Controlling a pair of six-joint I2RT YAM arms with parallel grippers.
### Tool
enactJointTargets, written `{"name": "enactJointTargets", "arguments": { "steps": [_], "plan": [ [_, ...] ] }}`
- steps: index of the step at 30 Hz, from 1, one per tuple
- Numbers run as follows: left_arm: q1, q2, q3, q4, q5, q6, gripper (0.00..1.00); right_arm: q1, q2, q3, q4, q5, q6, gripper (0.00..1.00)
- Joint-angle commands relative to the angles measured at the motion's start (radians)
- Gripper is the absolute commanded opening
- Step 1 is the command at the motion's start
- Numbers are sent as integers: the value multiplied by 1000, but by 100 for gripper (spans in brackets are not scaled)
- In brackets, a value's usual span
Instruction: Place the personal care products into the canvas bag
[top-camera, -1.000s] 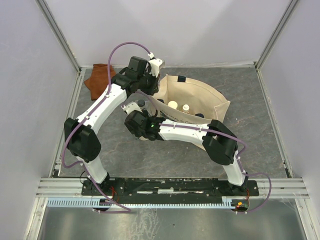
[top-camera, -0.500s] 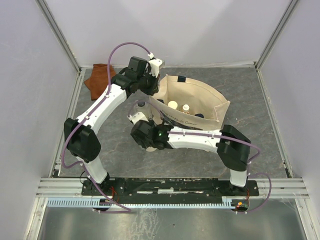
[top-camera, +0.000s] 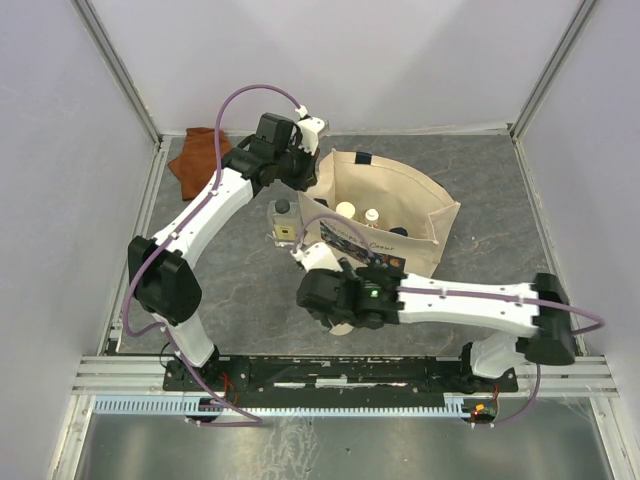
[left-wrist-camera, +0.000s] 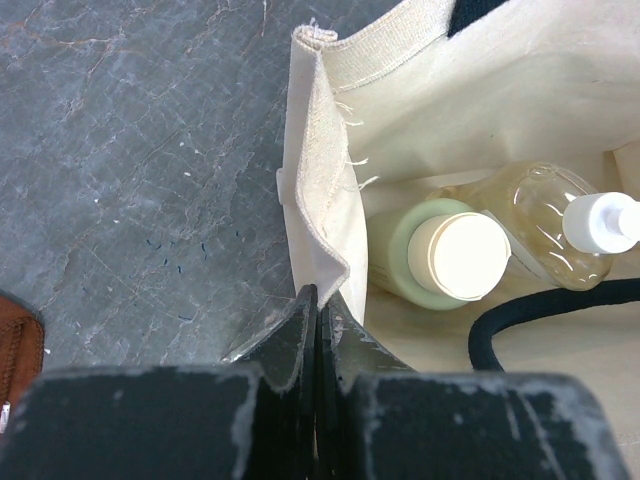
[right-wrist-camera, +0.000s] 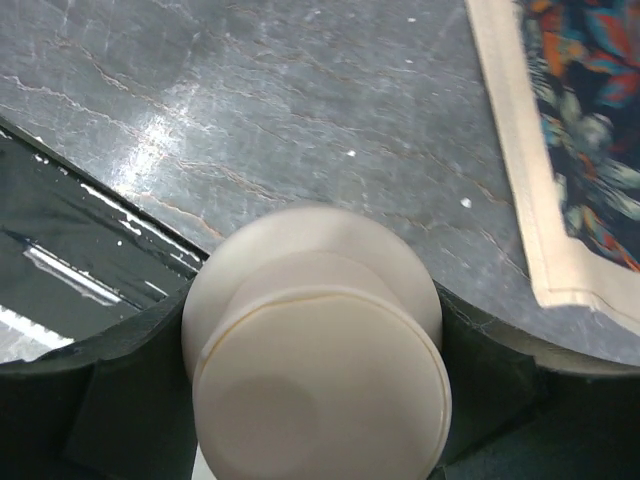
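Observation:
I should move my right gripper outward over the bag's end beyond the amber bottle, which is empty, then lower the cream bottle inside and let go.
The canvas bag stands open at the centre back, floral panel facing me. My left gripper is shut on the bag's left rim and holds it up. Inside stand the olive-green bottle and the amber bottle, both white-capped. My right gripper is shut on the cream bottle, held above the table near the front edge, in front of the bag. The clear square bottle with a dark cap stands on the table left of the bag.
A rust-brown zipped pouch lies at the back left corner. A black bag handle loops inside the bag. The table's front rail is just below my right gripper. White walls enclose the table.
My right arm has pulled back toward the front edge and to the right with the cream bottle, uncovering the clear square bottle. My left gripper has stayed on the bag rim.

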Motion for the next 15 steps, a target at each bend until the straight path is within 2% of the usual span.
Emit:
{"name": "enactJointTargets", "arguments": {
  "steps": [1,5,9,15],
  "plan": [
    [11,-36,-6,25,13,5,3,3,-178,114,-135,136,101,38],
    [11,-37,-12,25,14,5,3,2,-245,242,-257,224,97,43],
    [11,-40,-14,25,9,9,3,-5,-234,420,-377,291,62,48],
    [10,-43,-16,25,12,4,3,-102,-224,582,-354,312,-93,53]
  ]
}}
